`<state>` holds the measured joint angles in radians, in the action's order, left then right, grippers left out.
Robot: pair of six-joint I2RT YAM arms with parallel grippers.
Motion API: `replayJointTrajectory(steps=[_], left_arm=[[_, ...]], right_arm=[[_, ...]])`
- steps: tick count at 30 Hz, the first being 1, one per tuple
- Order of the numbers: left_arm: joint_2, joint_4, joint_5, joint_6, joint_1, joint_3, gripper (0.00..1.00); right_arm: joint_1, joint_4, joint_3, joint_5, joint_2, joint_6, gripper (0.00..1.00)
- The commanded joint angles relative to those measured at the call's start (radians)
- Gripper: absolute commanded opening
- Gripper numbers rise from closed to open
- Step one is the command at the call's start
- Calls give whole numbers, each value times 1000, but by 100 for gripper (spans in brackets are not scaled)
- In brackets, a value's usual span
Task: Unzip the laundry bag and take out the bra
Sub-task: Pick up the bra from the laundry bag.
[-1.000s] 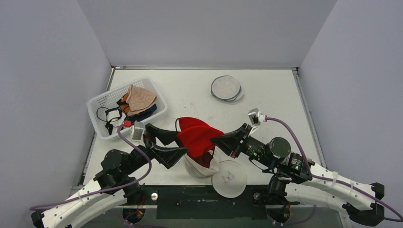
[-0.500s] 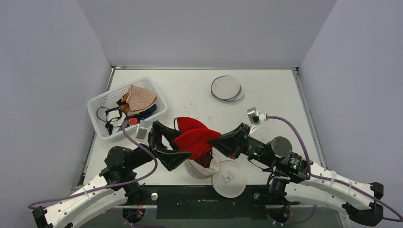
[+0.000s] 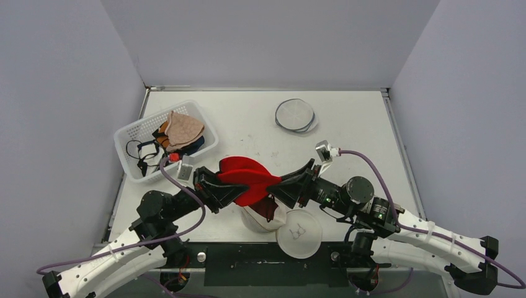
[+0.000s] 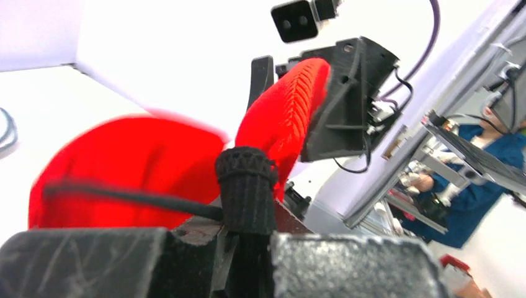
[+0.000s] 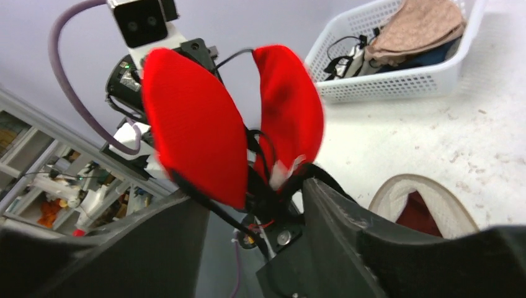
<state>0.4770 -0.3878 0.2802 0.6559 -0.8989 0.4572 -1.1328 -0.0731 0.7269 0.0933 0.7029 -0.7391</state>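
I will move my left gripper outward and to the left in the top view, then down over the white basket to let go of the bra (image 3: 245, 180), because garments are collected there.
The red bra (image 3: 245, 180) hangs in the air between my two grippers, above the table's near middle. My left gripper (image 3: 231, 189) is shut on its black band (image 4: 246, 186), with a red cup (image 4: 118, 171) just beyond the jaws. My right gripper (image 3: 284, 186) stands open on the other side. Its fingers (image 5: 372, 236) are well apart, and the bra's cups (image 5: 198, 136) and black straps lie loose between them. The white mesh laundry bag (image 3: 263, 218) lies below on the table with its mouth open, and its round flap (image 3: 299, 233) is beside it.
A white basket (image 3: 127, 139) with several garments stands at the left. A second round mesh bag (image 3: 296, 115) lies at the back. The open bag (image 5: 422, 202) sits right under my right gripper. Grey walls enclose the table on three sides.
My left gripper has closed on the bra's black band. My right gripper has opened and let the bra go. Both arms have drawn closer together.
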Motion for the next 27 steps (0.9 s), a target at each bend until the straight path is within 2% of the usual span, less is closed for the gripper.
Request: replayJointTrajectory(steps=[1, 4, 9, 15, 20, 23, 27], left_arm=[[-38, 57, -150, -32, 10, 79, 0], [-43, 145, -247, -56, 12, 116, 0], [-11, 272, -395, -87, 15, 193, 0], [71, 383, -469, -106, 24, 305, 0], [181, 600, -594, -106, 57, 465, 0], [253, 693, -593, -97, 136, 549, 0], [340, 724, -468, -49, 317, 604, 0]], right_arm=[[5, 98, 79, -11, 4, 58, 69], [5, 201, 128, -36, -1, 90, 86], [5, 298, 196, -54, -6, 141, 99], [5, 332, 210, -117, -20, 170, 100], [5, 317, 133, -228, -68, 174, 100], [5, 301, 80, -259, -80, 182, 100], [5, 267, 5, -269, -73, 176, 100]])
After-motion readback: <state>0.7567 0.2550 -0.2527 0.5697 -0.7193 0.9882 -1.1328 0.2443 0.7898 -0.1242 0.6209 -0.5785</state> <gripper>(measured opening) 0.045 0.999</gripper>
